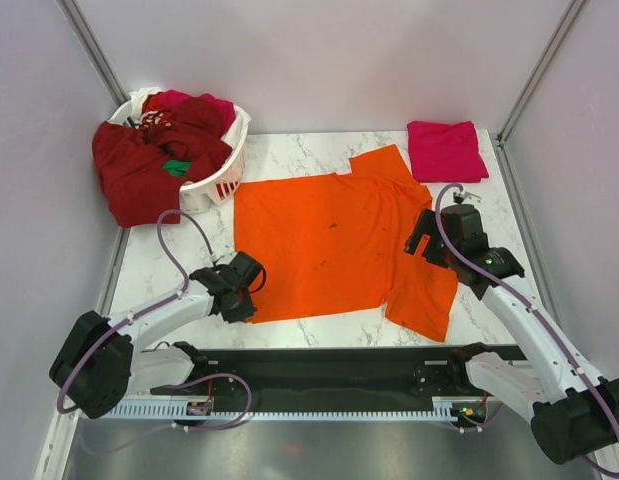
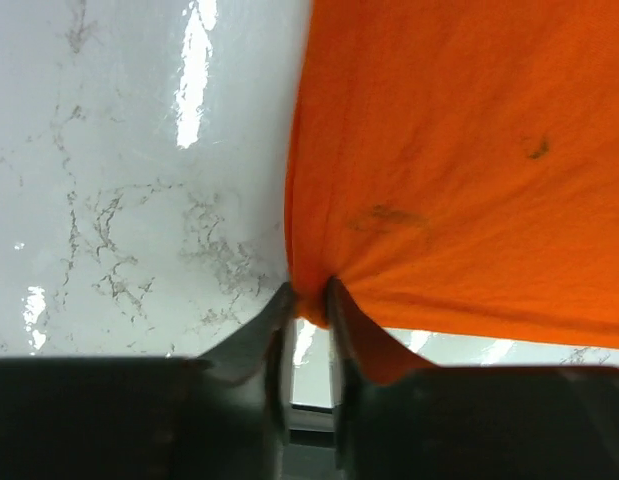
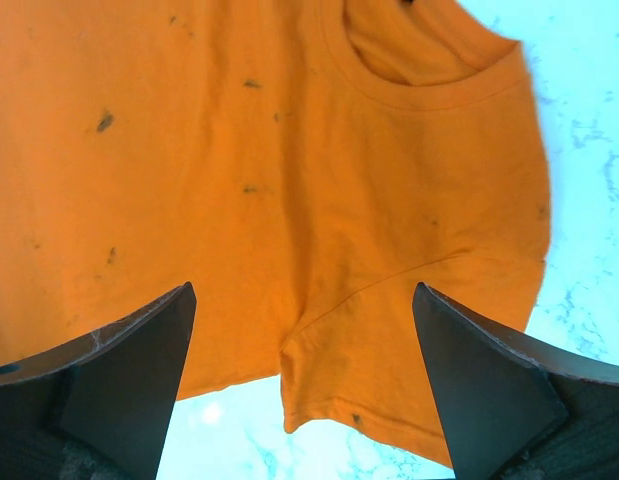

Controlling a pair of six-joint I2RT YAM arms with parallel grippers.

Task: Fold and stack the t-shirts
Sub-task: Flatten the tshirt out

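My right gripper moves back and down onto the cuff's end away from the armpit (image 1: 438, 333) (image 3: 427, 450) next, as the near sleeve's cuff lies below and back toward the base.
A bright orange t-shirt (image 1: 329, 240) lies spread flat on the marble table, its neck toward the right. My left gripper (image 1: 251, 285) is at the shirt's near left corner. In the left wrist view its jaws (image 2: 309, 295) pinch a bunched bit of the orange hem (image 2: 459, 150). My right gripper (image 1: 421, 240) hovers open over the near sleeve; in the right wrist view its fingers (image 3: 304, 290) straddle the armpit seam of the orange shirt (image 3: 239, 150) with nothing between them. A folded magenta-pink t-shirt (image 1: 445, 150) rests at the back right.
A white slotted basket (image 1: 229, 175) stands at the back left, heaped with dark red shirts (image 1: 139, 165) that spill over its side, and a bit of green cloth (image 1: 176, 168). Grey walls close in left, right and behind.
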